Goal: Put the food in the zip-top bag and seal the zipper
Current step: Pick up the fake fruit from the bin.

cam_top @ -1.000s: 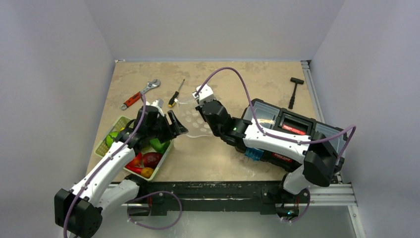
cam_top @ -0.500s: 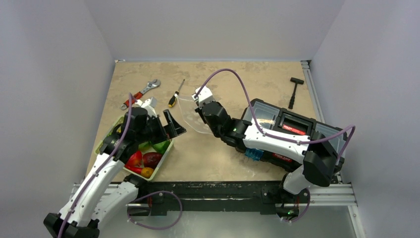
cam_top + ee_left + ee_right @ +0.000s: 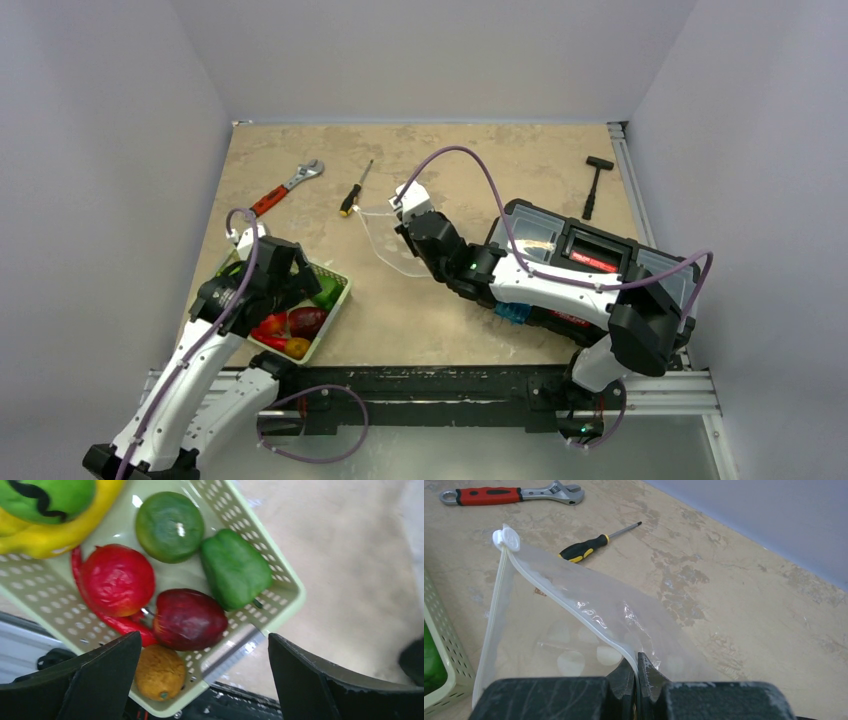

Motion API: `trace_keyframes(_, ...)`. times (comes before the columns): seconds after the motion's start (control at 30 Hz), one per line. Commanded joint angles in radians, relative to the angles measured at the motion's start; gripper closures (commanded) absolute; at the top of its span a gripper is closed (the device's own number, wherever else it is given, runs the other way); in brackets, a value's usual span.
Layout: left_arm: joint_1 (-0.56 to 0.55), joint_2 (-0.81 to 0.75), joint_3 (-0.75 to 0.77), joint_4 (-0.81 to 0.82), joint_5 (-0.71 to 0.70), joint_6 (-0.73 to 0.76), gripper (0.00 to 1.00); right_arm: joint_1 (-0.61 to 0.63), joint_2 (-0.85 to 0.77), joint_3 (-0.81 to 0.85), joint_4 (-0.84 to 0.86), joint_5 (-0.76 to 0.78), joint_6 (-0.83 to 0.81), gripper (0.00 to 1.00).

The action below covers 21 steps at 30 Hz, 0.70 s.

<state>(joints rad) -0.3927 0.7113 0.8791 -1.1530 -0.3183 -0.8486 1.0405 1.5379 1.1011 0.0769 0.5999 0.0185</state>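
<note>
The robot's left gripper will next move outward and down, past the dark maroon fruit, until its fingers are on both sides of the green round fruit (image 3: 170,526).
The food lies in a pale green mesh basket (image 3: 285,587): a green round fruit (image 3: 170,526), a green pepper (image 3: 235,567), a red fruit (image 3: 117,580), a dark maroon fruit (image 3: 187,619), an orange-yellow one (image 3: 160,672) and a long red chilli (image 3: 102,617). My left gripper (image 3: 205,680) is open and empty, well above the basket (image 3: 318,345). My right gripper (image 3: 636,675) is shut on the zipper (image 3: 569,605) of the clear dotted zip-top bag (image 3: 574,645), holding one lip up so the mouth gapes. The bag (image 3: 385,245) hangs over mid-table, apart from the basket.
Yellow bananas and a green striped melon (image 3: 50,515) also lie in the basket. A wrench (image 3: 285,188), a screwdriver (image 3: 353,192) and a hammer (image 3: 595,180) lie at the back. A black toolbox (image 3: 590,265) stands at the right under my right arm. The bag's white slider (image 3: 505,539) sits at its far end.
My left gripper has drawn back from the bag, towards the left and near side, and now hovers over the basket. My right gripper still holds the bag, which has shifted slightly.
</note>
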Motion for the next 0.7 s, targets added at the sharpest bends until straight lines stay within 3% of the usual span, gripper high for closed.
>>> trace_keyframes(0.0,0.007,0.030,-0.014,0.013,-0.216,-0.053,0.03,0.000,-0.018,-0.008,0.050,-0.015,0.018,1.00)
trace_keyframes(0.1,0.009,0.071,-0.038,0.086,-0.306,-0.043,0.01,0.000,-0.035,-0.018,0.052,-0.016,0.021,1.00)
trace_keyframes(0.27,0.047,0.191,-0.055,0.186,-0.326,-0.023,0.03,0.000,-0.058,-0.032,0.061,-0.020,0.016,1.00)
trace_keyframes(0.67,0.248,0.426,-0.118,0.428,-0.145,-0.022,0.07,0.000,-0.067,-0.038,0.065,-0.021,0.012,1.00)
